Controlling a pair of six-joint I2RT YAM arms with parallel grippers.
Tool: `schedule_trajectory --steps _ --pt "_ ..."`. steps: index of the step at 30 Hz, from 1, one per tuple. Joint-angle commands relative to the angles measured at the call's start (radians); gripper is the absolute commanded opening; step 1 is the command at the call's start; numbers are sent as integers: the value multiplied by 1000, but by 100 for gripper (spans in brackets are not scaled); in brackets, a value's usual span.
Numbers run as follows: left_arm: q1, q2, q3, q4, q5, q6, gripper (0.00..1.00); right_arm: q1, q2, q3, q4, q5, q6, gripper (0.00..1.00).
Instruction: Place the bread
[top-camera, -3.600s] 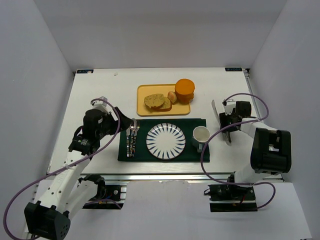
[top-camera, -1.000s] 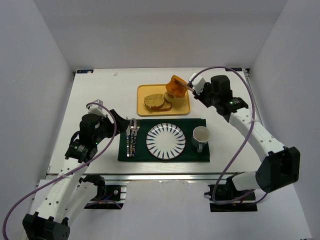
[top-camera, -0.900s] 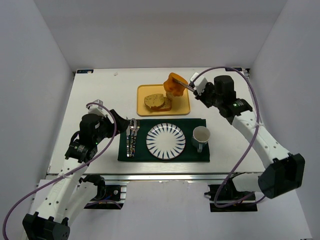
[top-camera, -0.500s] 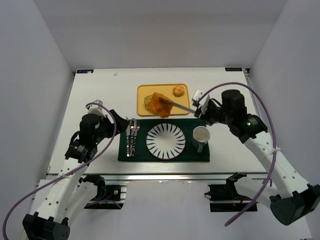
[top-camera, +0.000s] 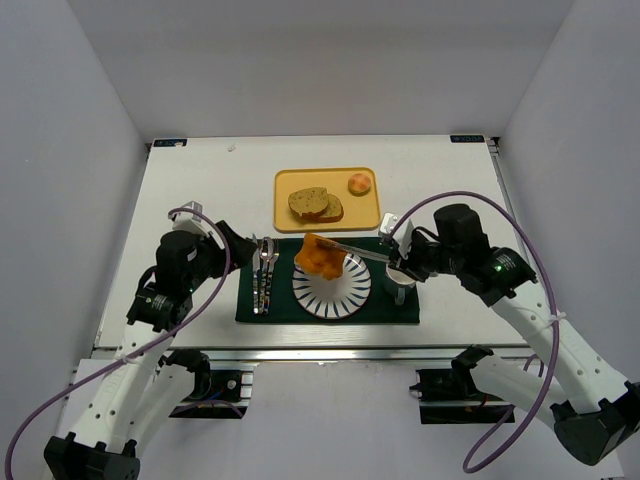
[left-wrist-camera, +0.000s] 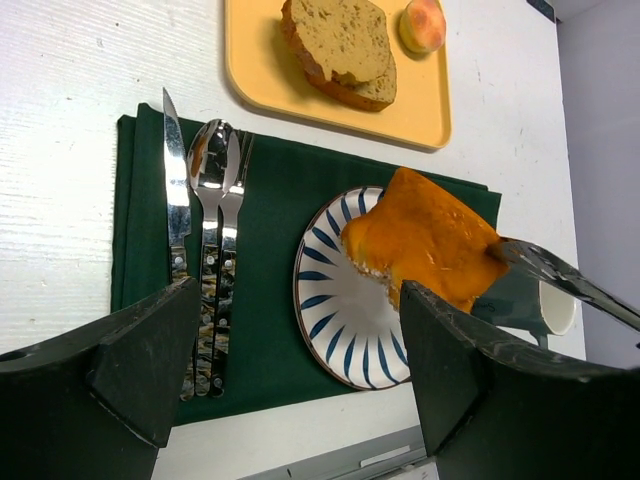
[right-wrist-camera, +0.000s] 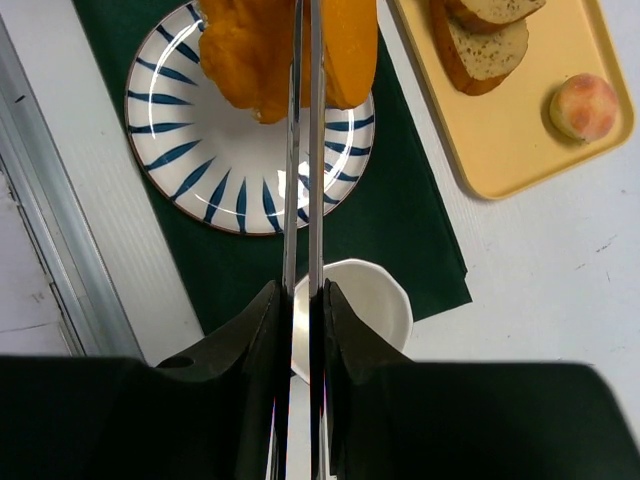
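Next, my right gripper moves back and down, sets the orange piece (top-camera: 322, 254) onto the striped plate and opens the tongs, since the orange piece overhangs the plate's far edge.
Two tan speckled bread slices (top-camera: 315, 204) lie overlapping on the yellow tray (top-camera: 285, 222); they also show in the left wrist view (left-wrist-camera: 340, 45) and the right wrist view (right-wrist-camera: 485, 30). My right gripper (top-camera: 400, 262) (right-wrist-camera: 300, 310) is shut on metal tongs (top-camera: 365, 255) (right-wrist-camera: 302, 150). The tongs pinch a thick orange piece (top-camera: 322, 254) (right-wrist-camera: 255, 50) just above the far edge of the striped plate (top-camera: 335, 290) (right-wrist-camera: 190, 150). My left gripper (top-camera: 245, 248) (left-wrist-camera: 290, 370) is open and empty, left of the plate above the cutlery.
A small pinkish peach (top-camera: 359, 183) sits at the tray's right end. A knife, spoon and fork (top-camera: 264, 275) lie on the dark green mat (top-camera: 250, 305) left of the plate. A white mug (top-camera: 402, 275) stands right of the plate, under the tongs.
My right arm swung to the tray, took the orange piece in the tongs and carried it near, over the plate. The peach stayed on the tray. The left arm barely moved.
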Motion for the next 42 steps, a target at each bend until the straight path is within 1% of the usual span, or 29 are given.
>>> schedule_trajectory --steps 1,9,13,19,21,24,25,27,28,31,35,42 --pt "3 -27 2 -11 -13 -3 90 15 -29 -10 60 37 4 0" --pt "2 -41 1 -23 -17 -7 90 76 -64 -79 120 146 -20 0" --pt "3 -41 -4 -17 -14 -7 90 99 -84 -92 127 155 -54 0" --pt "3 -32 -2 -8 -14 -7 90 130 -119 -124 61 71 -131 0" --pt "3 -30 -2 -8 -13 -7 90 133 -116 -130 19 34 -149 2" --pt "3 -32 -5 -11 -14 -7 90 134 -105 -135 -14 14 -164 8" --pt "3 -32 -7 -11 -14 -7 90 134 -104 -135 -21 8 -167 14" --pt "3 -32 -7 -11 -14 -7 90 134 -101 -133 -38 -8 -178 22" --pt "3 -32 -7 -10 -16 -7 90 134 -99 -131 -43 -11 -180 29" --pt "2 -27 -7 -8 -17 -4 90 134 -99 -128 -52 -17 -184 40" --pt "3 -20 -7 -2 -16 -2 90 134 -105 -119 -44 -15 -172 46" --pt "3 -18 -12 0 -14 0 90 134 -122 -89 -31 -35 -120 47"
